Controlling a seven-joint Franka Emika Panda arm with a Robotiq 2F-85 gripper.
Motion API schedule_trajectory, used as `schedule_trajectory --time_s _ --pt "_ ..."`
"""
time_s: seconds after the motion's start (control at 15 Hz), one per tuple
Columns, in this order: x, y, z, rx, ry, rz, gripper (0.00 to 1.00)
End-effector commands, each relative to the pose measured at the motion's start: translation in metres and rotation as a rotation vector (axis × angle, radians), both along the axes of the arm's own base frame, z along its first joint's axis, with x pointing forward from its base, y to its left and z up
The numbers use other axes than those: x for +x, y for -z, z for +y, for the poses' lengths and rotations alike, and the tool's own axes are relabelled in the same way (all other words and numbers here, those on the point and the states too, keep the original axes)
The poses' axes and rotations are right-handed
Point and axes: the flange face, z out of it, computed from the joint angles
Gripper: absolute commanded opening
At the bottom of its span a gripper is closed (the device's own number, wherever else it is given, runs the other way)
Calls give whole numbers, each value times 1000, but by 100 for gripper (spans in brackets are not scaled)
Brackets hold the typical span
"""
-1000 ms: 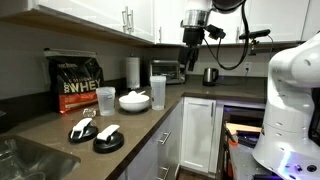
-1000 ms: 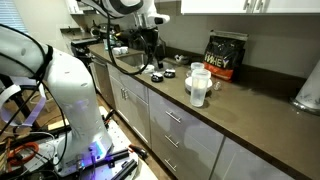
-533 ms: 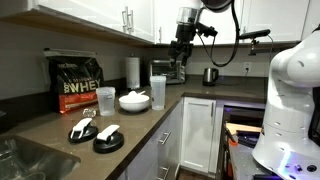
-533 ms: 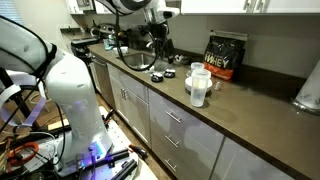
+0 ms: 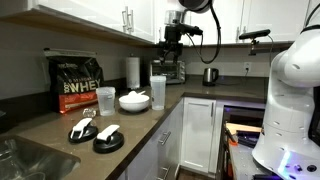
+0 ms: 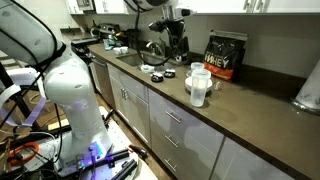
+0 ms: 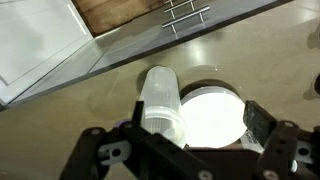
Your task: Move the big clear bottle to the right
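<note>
The bottle's open rim faces up well below my fingers, so next my gripper needs to go down and outward onto the rim's edge by the bowl [image 5: 134, 100].
The big clear bottle [image 5: 158, 92] stands upright on the brown counter near its front edge, beside a white bowl [image 5: 134, 100]. It also shows in the other exterior view [image 6: 198, 90]. In the wrist view the bottle [image 7: 160, 100] is seen from above, touching the bowl [image 7: 212, 116]. My gripper [image 5: 172, 58] hangs open and empty well above the bottle and slightly behind it. It also shows in an exterior view [image 6: 178, 47]. In the wrist view my fingers [image 7: 192, 130] spread wide over the bottle and bowl.
A shorter clear cup [image 5: 105, 100] and a black protein bag [image 5: 77, 83] stand beyond the bowl. A paper-towel roll [image 5: 132, 71], toaster oven [image 5: 166, 70] and kettle [image 5: 210, 75] line the back. Two black-and-white discs [image 5: 95, 133] lie near the sink [image 5: 30, 160]. Cabinets hang overhead.
The arm has moved slightly up and a short way toward the bottle and bowl. The gripper stays open. Nothing on the counter has moved.
</note>
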Motion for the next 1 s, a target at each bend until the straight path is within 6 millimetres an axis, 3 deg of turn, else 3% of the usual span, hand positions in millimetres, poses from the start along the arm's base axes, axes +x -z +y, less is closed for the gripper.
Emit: schedule_trajectory --time_s 0.0,0.4,0.93 --pt "28 4 11 42 -2 51 100" --pt "56 20 20 82 -56 81 100" --pt "92 32 2 104 -126 98 100"
